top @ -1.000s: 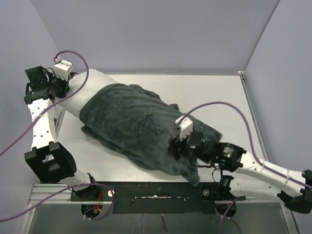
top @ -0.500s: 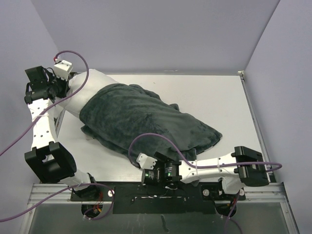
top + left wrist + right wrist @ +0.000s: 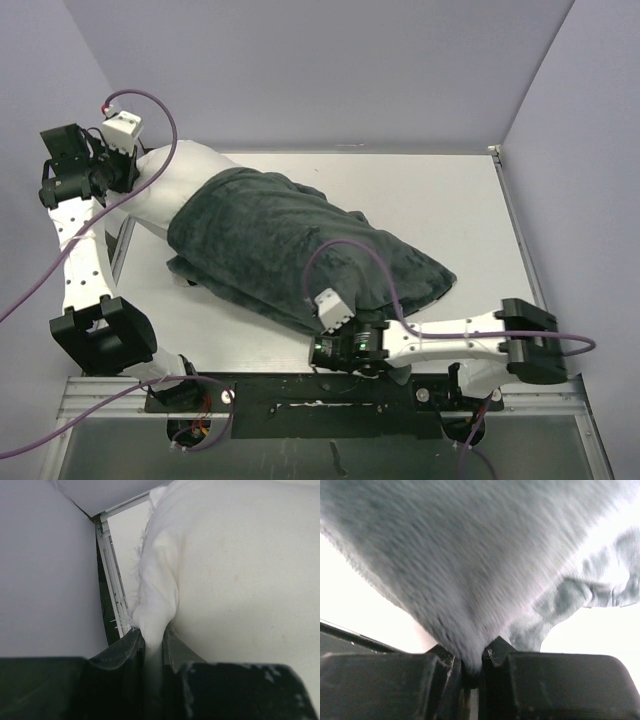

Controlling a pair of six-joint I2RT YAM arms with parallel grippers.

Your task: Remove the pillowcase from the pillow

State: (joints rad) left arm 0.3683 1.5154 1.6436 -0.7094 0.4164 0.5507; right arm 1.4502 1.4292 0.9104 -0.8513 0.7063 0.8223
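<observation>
I will pull my right gripper to the right in the top view, toward the pillowcase's pointed corner (image 3: 444, 280), and let go of the pillowcase's stretched end, because the pillow (image 3: 190, 175) is mostly covered.
The white pillow (image 3: 190, 175) lies slantwise on the table, only its far-left end bare. The dark grey-green fleece pillowcase (image 3: 290, 250) covers the rest down to the near right. My left gripper (image 3: 135, 178) is at the far left, shut on the pillow's corner; in the left wrist view the white pillow (image 3: 240, 570) bunches to a pinched fold between the jaws of the left gripper (image 3: 154, 650). My right gripper (image 3: 314, 342) sits at the pillowcase's near edge. In the right wrist view the fleece pillowcase (image 3: 470, 555) narrows into the shut right gripper (image 3: 472, 662).
The white table (image 3: 450, 200) has a raised rail along its right edge (image 3: 515, 230) and along its left edge (image 3: 112, 590). Grey walls close in on three sides. A black strip (image 3: 300, 405) with the arm bases runs along the near edge.
My right arm left the pillowcase's right end, swung to the near edge and closed on the fleece there. My left gripper shifted slightly up and left with the pillow corner.
</observation>
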